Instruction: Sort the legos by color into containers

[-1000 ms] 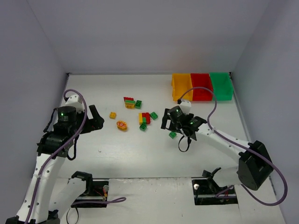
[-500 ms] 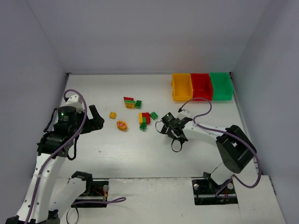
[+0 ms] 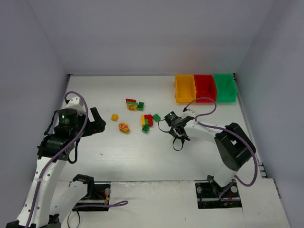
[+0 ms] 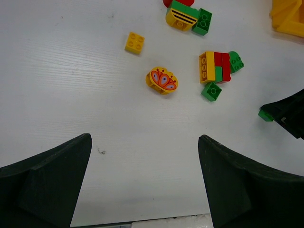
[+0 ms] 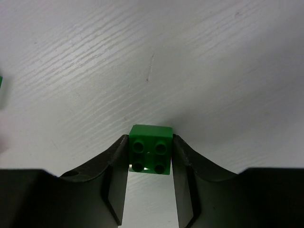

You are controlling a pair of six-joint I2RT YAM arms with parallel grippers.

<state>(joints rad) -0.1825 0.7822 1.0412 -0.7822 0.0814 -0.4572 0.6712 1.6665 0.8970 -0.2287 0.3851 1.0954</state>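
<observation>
My right gripper rises next, swings outward and to the right in the top view, and releases the held lego over the green container (image 3: 225, 88), because the lego is green.
A small green lego (image 5: 151, 151) rests on the white table, and my right gripper (image 5: 150, 142) is shut on it with a finger pressed against each side. From above, that gripper (image 3: 175, 129) is just right of a loose group of legos: a red, yellow and green cluster (image 3: 147, 119), a single green brick (image 3: 145, 128), a yellow oval piece (image 3: 124, 127), a yellow brick (image 3: 114, 117) and a mixed stack (image 3: 131, 104). My left gripper (image 4: 145, 142) is open and holds nothing, near the table's left side (image 3: 97, 121). The yellow (image 3: 184, 89), red (image 3: 204, 88) and green (image 3: 224, 88) containers stand side by side at the back right.
Grey walls close off the table at the back and on both sides. A purple cable (image 3: 204, 100) loops over the right arm. The right arm's elbow (image 3: 232, 145) stands between the gripper and the table's near right side.
My right gripper came down and a little left onto the green lego, and its jaws closed on it. The right arm's elbow swung inward. The left arm has not moved.
</observation>
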